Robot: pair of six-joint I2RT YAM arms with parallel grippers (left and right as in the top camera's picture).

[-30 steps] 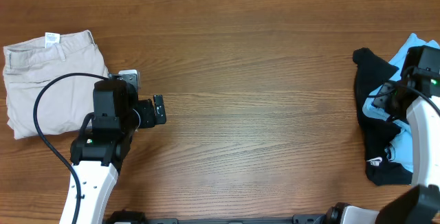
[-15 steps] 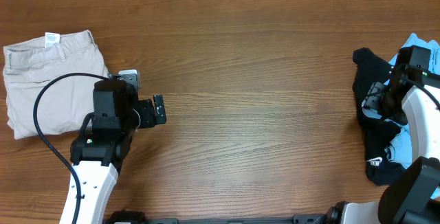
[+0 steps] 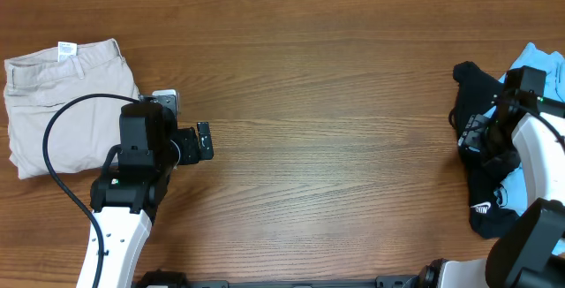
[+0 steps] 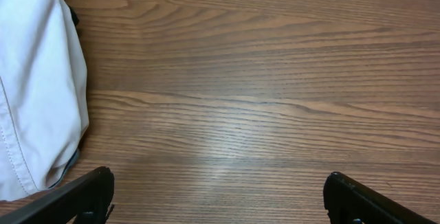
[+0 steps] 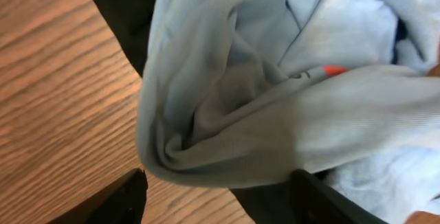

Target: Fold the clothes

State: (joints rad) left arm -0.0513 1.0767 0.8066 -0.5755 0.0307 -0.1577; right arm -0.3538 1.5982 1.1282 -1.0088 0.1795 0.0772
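I should next keep my right gripper where it is and close its open fingers on the bunched edge of the light blue fold, which is already between them.
A folded beige pair of trousers (image 3: pixel 62 102) lies at the far left of the table; its pale edge shows in the left wrist view (image 4: pixel 38 86). A heap of black cloth (image 3: pixel 481 178) and light blue cloth (image 3: pixel 534 63) lies at the right edge. My left gripper (image 3: pixel 205 140) is open and empty over bare wood (image 4: pixel 220 203), right of the trousers. My right gripper (image 3: pixel 472 133) is open, hovering over the heap, with a bunched light blue fold (image 5: pixel 275 107) between and ahead of its fingers (image 5: pixel 220 200). Black cloth (image 5: pixel 124 4) lies under it.
The wooden table (image 3: pixel 335 102) spans the view. A small grey-white tag or block (image 3: pixel 166 99) sits by the left arm's wrist. The left arm's black cable (image 3: pixel 57 138) loops over the trousers.
My right gripper has moved left and a little toward the front, over the heap's near-left part. The left arm has not moved.
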